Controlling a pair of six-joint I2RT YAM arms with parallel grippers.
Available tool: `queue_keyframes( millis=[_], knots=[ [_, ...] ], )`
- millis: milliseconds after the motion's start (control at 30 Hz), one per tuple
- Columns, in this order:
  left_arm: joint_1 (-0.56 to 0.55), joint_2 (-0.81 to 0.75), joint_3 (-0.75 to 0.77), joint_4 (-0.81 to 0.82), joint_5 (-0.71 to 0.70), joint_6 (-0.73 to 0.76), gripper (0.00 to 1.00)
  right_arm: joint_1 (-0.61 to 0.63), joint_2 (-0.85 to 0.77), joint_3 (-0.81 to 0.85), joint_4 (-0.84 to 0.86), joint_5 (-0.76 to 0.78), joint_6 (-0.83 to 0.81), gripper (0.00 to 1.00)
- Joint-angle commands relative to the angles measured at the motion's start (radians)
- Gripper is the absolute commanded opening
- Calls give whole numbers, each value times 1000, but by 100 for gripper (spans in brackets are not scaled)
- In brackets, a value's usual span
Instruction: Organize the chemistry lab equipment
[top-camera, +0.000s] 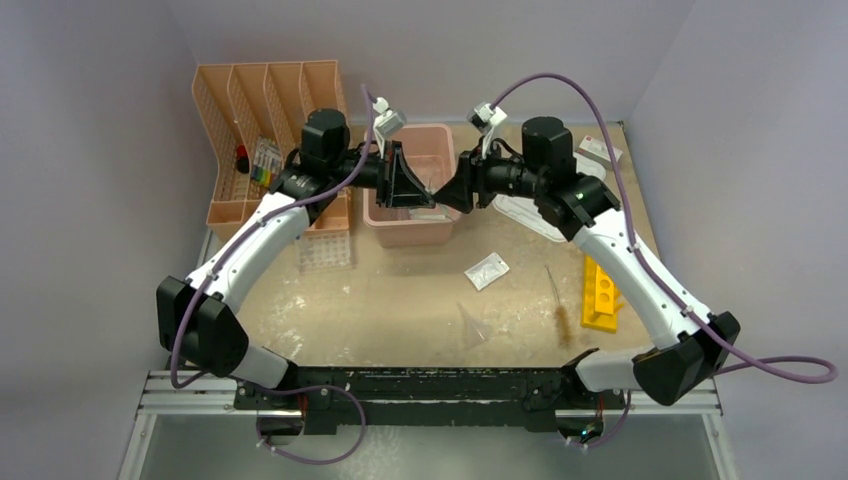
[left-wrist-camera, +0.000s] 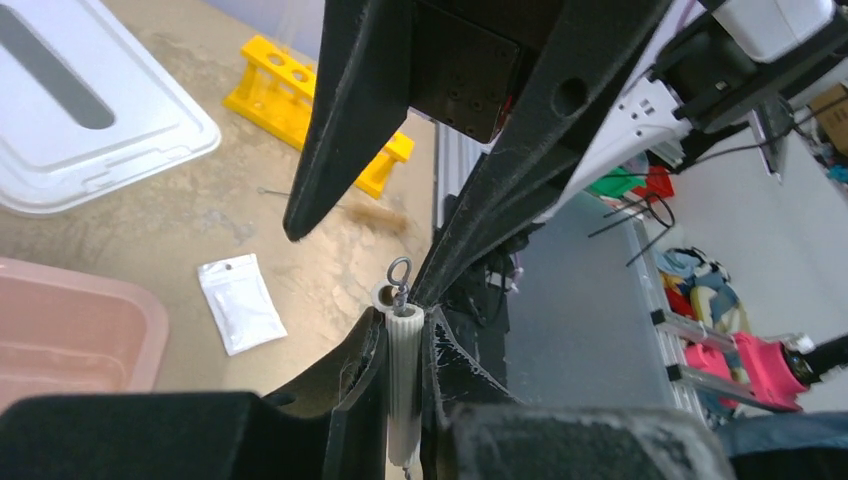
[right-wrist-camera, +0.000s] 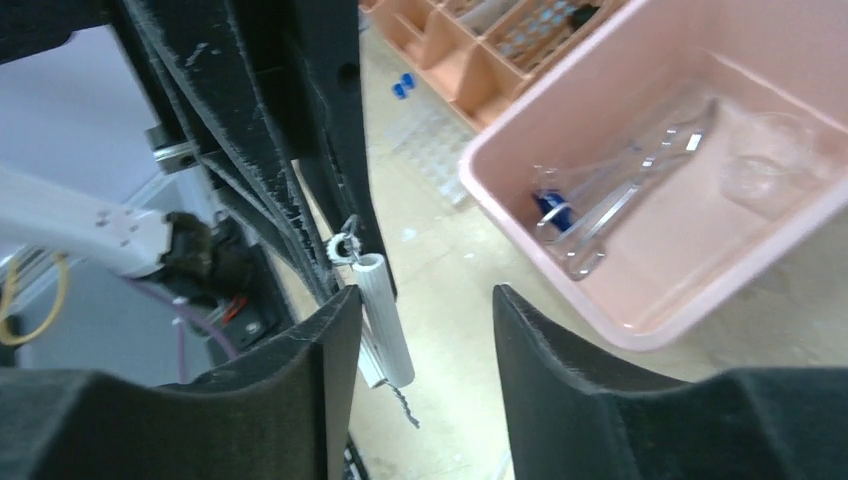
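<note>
The left gripper turns downward next and moves down into the pink bin to release the triangle of white tubes beside the metal forceps, since the bin's bottom lies below it.
A triangle of white ribbed tubes with a wire ring at its top and twisted wire below is clamped upright in my left gripper, which is shut on it. In the top view both grippers meet over the pink bin's right front corner, the left gripper facing the right gripper. My right gripper is open; the triangle of tubes rests against its left finger and stands apart from the other. Metal forceps and a blue-capped tube lie inside the bin.
A small clear bag, a brush and a yellow holed rack lie on the table. The white lid sits right of the bin. A clear tube tray sits by the peach organizer.
</note>
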Motion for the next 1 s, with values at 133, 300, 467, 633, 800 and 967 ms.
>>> queue_keyframes(
  millis=[133,300,467,633,800,967],
  knots=[
    [27,88,82,-149,-278,96,0,0,-93,-32,18,532,65,60],
    [26,157,94,-153,-481,31,0,0,-137,-81,4,788,106,62],
    [26,263,121,-115,-605,-89,0,0,-139,-103,-41,835,153,62],
    [24,366,142,-108,-693,-142,0,0,-163,-152,-39,826,206,62],
    [-3,453,146,-109,-737,-150,0,0,-175,-182,-45,845,233,62],
    [-27,526,172,-96,-761,-155,0,0,-169,-201,-57,874,248,62]
  ],
)
